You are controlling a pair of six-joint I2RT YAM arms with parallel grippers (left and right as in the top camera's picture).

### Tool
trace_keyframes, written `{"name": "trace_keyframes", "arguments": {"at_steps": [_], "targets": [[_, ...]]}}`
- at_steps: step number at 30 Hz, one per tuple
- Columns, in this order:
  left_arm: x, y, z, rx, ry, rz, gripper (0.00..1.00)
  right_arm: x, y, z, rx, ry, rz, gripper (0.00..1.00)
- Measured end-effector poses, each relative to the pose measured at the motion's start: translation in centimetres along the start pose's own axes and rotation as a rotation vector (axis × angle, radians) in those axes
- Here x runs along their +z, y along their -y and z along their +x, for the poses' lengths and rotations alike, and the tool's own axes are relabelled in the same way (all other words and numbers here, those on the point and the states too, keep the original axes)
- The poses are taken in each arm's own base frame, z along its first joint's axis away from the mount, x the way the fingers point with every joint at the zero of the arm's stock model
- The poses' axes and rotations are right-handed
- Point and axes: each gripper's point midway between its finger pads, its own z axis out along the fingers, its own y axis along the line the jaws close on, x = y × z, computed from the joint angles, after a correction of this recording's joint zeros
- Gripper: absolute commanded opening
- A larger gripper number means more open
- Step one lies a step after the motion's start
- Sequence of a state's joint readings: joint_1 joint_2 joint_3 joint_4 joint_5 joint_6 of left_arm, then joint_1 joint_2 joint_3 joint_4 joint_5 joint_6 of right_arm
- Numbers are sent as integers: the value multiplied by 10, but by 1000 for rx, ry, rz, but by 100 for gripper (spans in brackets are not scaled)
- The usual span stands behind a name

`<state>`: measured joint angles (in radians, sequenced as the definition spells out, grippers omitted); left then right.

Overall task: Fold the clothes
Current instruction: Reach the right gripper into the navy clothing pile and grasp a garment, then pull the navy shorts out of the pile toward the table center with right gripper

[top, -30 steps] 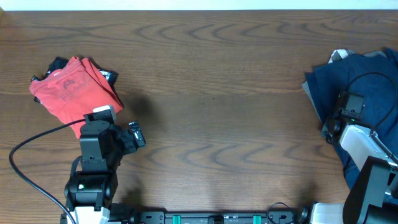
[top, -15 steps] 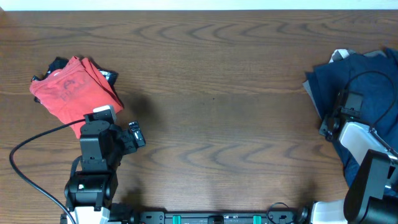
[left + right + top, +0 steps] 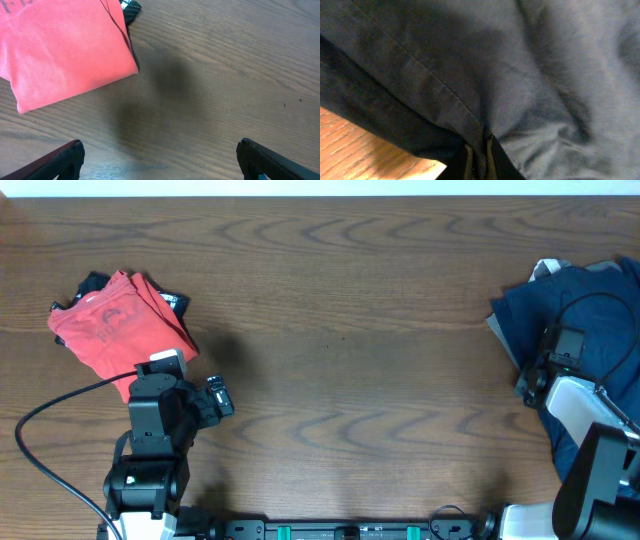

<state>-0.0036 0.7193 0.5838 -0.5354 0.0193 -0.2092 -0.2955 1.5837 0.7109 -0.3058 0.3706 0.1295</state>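
The fold rises above the navy pile in my right gripper next, then moves toward the table's empty middle for release from up high, since the pile lies rumpled.
A rumpled pile of navy-blue clothes [image 3: 570, 305] lies at the table's right edge, with a bit of grey cloth [image 3: 545, 268] at its top. My right gripper [image 3: 528, 383] sits at the pile's lower left edge. In the right wrist view its fingers [image 3: 479, 161] are shut on a fold of navy cloth [image 3: 520, 70], pinched between them. A folded red shirt [image 3: 115, 325] lies at the left on a dark garment [image 3: 175, 302]. My left gripper [image 3: 218, 398] is open and empty below the red shirt [image 3: 60, 50], over bare wood [image 3: 210, 100].
The wooden table [image 3: 340, 330] spans the view, with its far edge at the top. A black cable [image 3: 60, 402] runs from the left arm toward the front left. The right arm's white body [image 3: 580, 410] covers part of the navy pile.
The right gripper shifted very slightly at the edge of the navy pile. The left arm has not moved.
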Motion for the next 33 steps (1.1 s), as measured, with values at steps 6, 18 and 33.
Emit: {"name": "trace_keyframes", "arguments": {"at_steps": [6,18,33], "targets": [[0,0,0,0,0,0,98,-12,4,-11,17,51,-3,9],[0,0,0,0,0,0,98,-13,4,-11,16,50,-2,1],[0,0,0,0,-1,0,98,-159,20,-141,76,305,-177,1]]}}
